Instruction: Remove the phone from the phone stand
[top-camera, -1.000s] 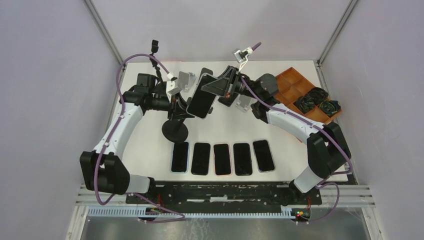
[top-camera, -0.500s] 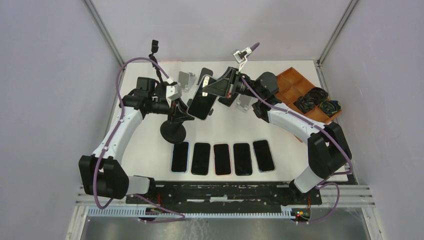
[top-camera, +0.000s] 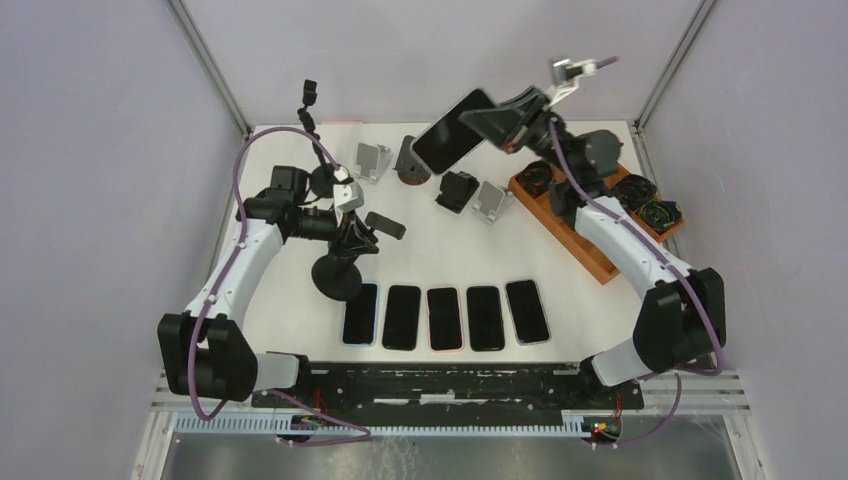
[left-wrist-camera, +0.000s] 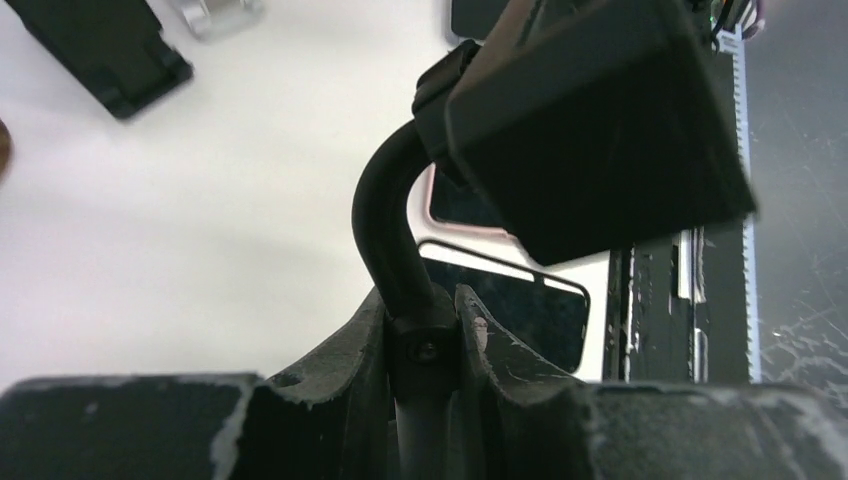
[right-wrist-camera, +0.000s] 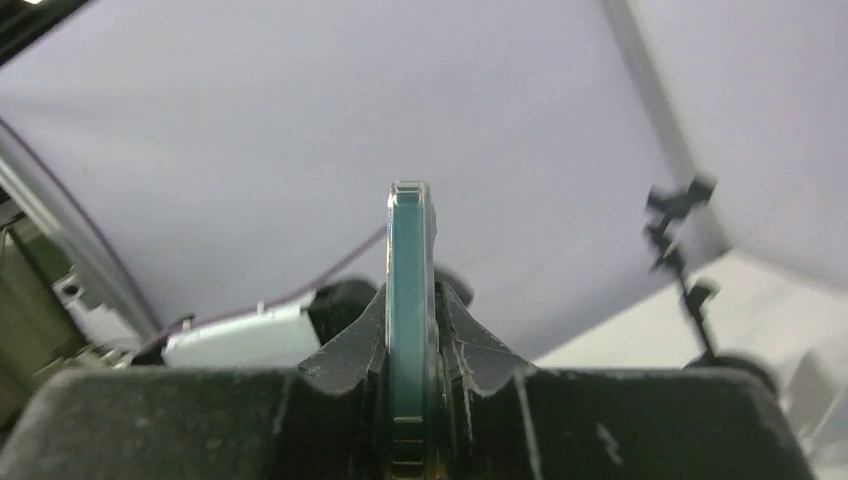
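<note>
I will next move the stand in my left gripper outward and release it on the bare tabletop before the small stands, because that spot is outward of my gripper.
The dark phone (top-camera: 453, 131) hangs in the air over the back of the table, clear of the stand, with my right gripper (top-camera: 492, 117) shut on its end. In the right wrist view the phone (right-wrist-camera: 411, 290) stands edge-on between the fingers of the right gripper (right-wrist-camera: 412, 335). The black phone stand (top-camera: 340, 275) is held in the air left of centre, and its cradle (top-camera: 385, 224) is empty. My left gripper (top-camera: 352, 233) is shut on the stand's curved neck (left-wrist-camera: 392, 220). In the left wrist view, the left gripper (left-wrist-camera: 425, 340) has the neck pinched between its fingers, below the cradle block (left-wrist-camera: 590, 120).
Several dark phones (top-camera: 445, 316) lie in a row near the front edge. Small stands sit at the back: a silver one (top-camera: 373, 160), a black one (top-camera: 457, 190), another silver one (top-camera: 490, 201). A tall clip stand (top-camera: 311, 105) rises at back left. An orange tray (top-camera: 590, 250) with cables lies at right.
My right gripper has pulled the phone out of the cradle and carried it up and to the back right. The left gripper stays on the stand's neck, shifted slightly toward the front.
</note>
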